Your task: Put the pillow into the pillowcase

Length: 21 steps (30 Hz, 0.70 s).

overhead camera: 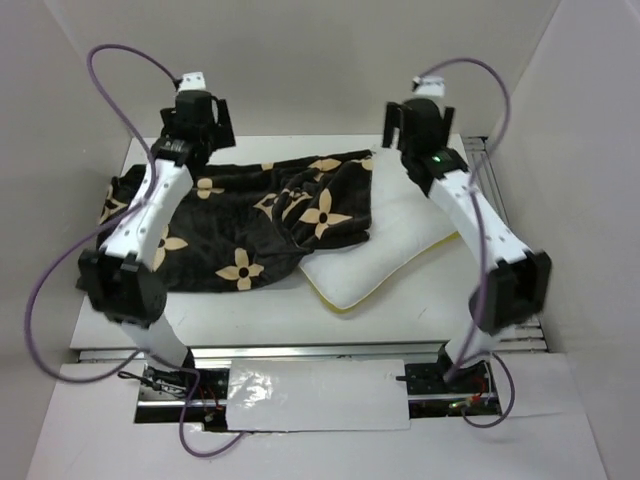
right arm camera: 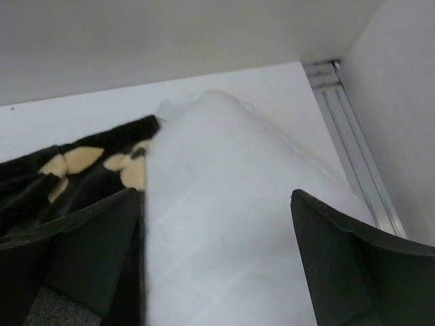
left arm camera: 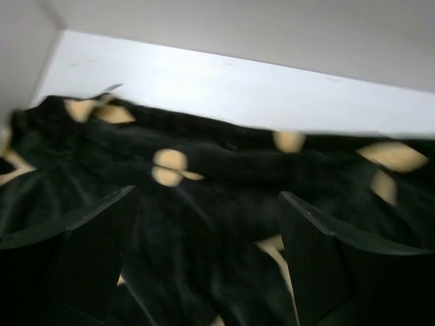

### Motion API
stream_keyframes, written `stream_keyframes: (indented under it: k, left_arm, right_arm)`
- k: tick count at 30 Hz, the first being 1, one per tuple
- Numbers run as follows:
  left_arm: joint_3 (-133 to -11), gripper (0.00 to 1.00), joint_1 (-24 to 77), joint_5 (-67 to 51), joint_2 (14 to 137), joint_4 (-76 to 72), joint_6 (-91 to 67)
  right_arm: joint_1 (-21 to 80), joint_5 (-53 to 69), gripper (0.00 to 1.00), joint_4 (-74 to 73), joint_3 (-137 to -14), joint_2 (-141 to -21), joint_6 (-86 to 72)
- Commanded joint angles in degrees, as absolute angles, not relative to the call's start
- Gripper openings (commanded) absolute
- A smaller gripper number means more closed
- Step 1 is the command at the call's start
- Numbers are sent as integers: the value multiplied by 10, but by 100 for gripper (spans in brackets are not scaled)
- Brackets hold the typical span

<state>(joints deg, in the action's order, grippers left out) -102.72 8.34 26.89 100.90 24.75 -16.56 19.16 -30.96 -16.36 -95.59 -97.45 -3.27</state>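
Observation:
I need to swing my left gripper back, down and toward the white pillow (overhead camera: pixel 400 245) next, onto the near corner of the pillowcase's draped end. The pillowcase's edge overlaps the pillow there.
The dark brown pillowcase (overhead camera: pixel 250 215) with tan flowers lies crumpled across the left and middle of the table. Its right end drapes over the white pillow (overhead camera: pixel 400 245), whose yellow-piped edge shows toward the near side. My left gripper (overhead camera: pixel 197 128) hangs open over the pillowcase's far left part. In the left wrist view the pillowcase (left arm camera: pixel 204 170) fills the space below the open left gripper (left arm camera: pixel 207 197), and nothing is held. My right gripper (overhead camera: pixel 418 128) is open above the pillow's far end. The right wrist view shows the pillow (right arm camera: pixel 231 197) under the right gripper (right arm camera: pixel 214 195), pillowcase edge (right arm camera: pixel 75 170) at left.
White walls close in the table at the back and on both sides. A metal rail (right arm camera: pixel 350 146) runs along the table's right edge. Another rail (overhead camera: pixel 300 350) and a white sheet (overhead camera: pixel 315 395) lie at the near edge between the arm bases.

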Motion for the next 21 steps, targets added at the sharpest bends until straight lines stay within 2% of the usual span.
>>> stream_keyframes:
  k: [1,5,8,13,15,21]
  left_arm:
    - [-942,94,154,176,868,212,-148]
    - [-763,93,343,166,753,151,-134]
    - [-702,92,466,179,732,120,-129]
    - [-774,79,610,324,869,157,-141]
    - [-831,73,630,355,949,191,-155]
    - [-883,67,630,371,1048,184,-184]
  right_arm:
    - [164,-274,100,-251,-812,-865,-157]
    - [136,-231,99,-276,-714,-733,-210]
    - [130,-210,99,-293,-663,-687,-216]
    - [112,-215,99,-325,-657,-661,-240]
    - [106,-215,99,-325,-650,-643,-245]
    - [95,-190,99,-324,-596,-615,-275]
